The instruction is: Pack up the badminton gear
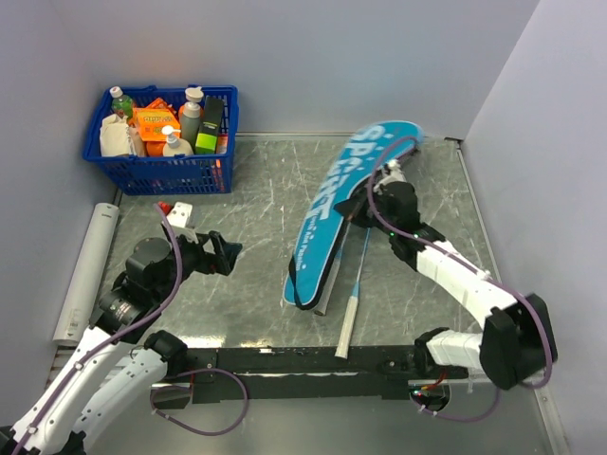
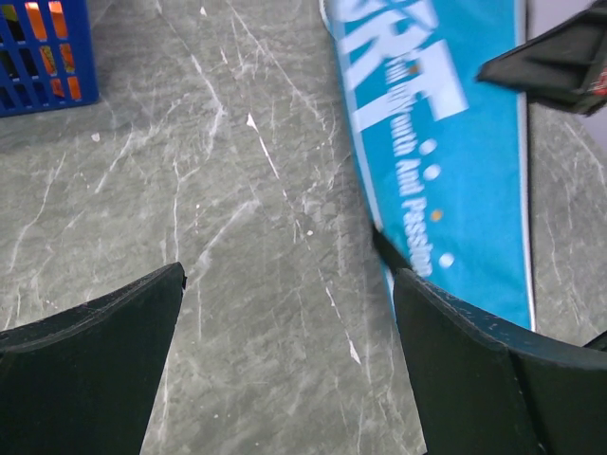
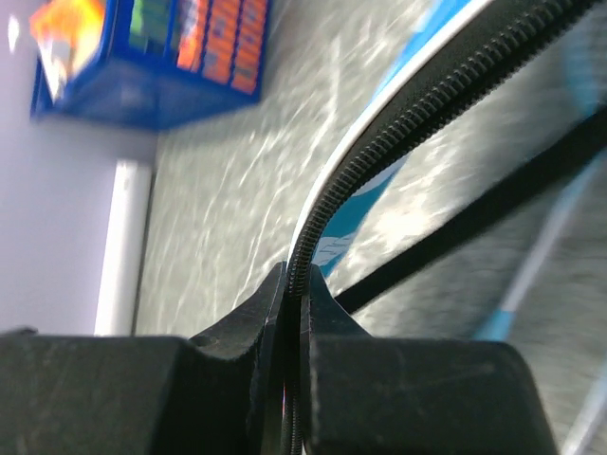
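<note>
I will bring the bag's zipper edge left in the top view and down to bare tabletop, then open my right gripper.
The long teal bag (image 1: 332,213) printed "SPORT" lies slantwise on the table, its wide end at the back right. My right gripper (image 1: 372,196) is shut on the bag's black zipper edge (image 3: 417,104) and holds that edge up; the pinch (image 3: 296,280) shows close in the right wrist view. One racket's light-blue shaft (image 1: 363,248) and white handle (image 1: 346,327) stick out from under the bag toward the near edge. A second grey handle (image 1: 327,292) lies beside it. My left gripper (image 1: 228,254) stands open left of the bag (image 2: 446,142), with only table between its fingers (image 2: 104,351).
A blue basket (image 1: 161,166) of bottles and packets stands at the back left. A white tube (image 1: 85,275) lies along the left wall. A small white and red piece is mounted on the left arm's wrist. Walls close in the back and the right side.
</note>
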